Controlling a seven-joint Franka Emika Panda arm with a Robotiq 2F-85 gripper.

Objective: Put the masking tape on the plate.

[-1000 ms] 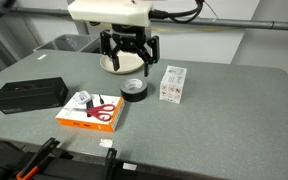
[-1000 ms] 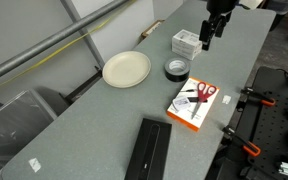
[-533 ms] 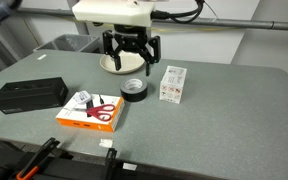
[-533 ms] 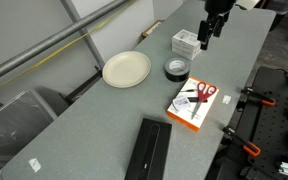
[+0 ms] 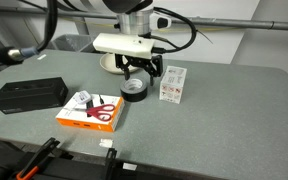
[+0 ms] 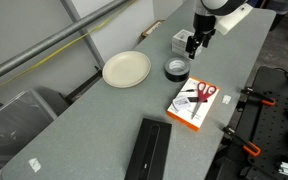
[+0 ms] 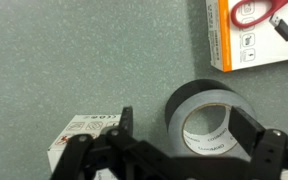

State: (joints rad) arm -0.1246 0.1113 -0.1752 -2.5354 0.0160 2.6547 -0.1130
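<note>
I will next move my gripper outward and lower it over the tape's side nearest the white box, because that side is still farther outward than my gripper and the tape's open hole has room for one finger.
The masking tape (image 5: 134,91) is a black roll lying flat on the grey table; it also shows in an exterior view (image 6: 176,68) and fills the lower right of the wrist view (image 7: 209,118). My gripper (image 5: 142,70) hangs open just above it, empty. In the wrist view the gripper (image 7: 187,125) has one finger (image 7: 127,120) left of the roll and the other finger in front of its right rim. The cream plate (image 6: 126,68) lies empty beyond the tape; in an exterior view the plate (image 5: 110,63) is mostly hidden behind the arm.
A small white box (image 5: 173,83) stands close beside the tape, next to my left finger in the wrist view (image 7: 84,135). An orange package with red scissors (image 5: 91,110) lies in front of the tape. A flat black box (image 5: 29,95) sits further off.
The arm has lowered and shifted toward the tape, with the wrist turned. The gripper now sits low over the roll. The tape and plate have not moved.
</note>
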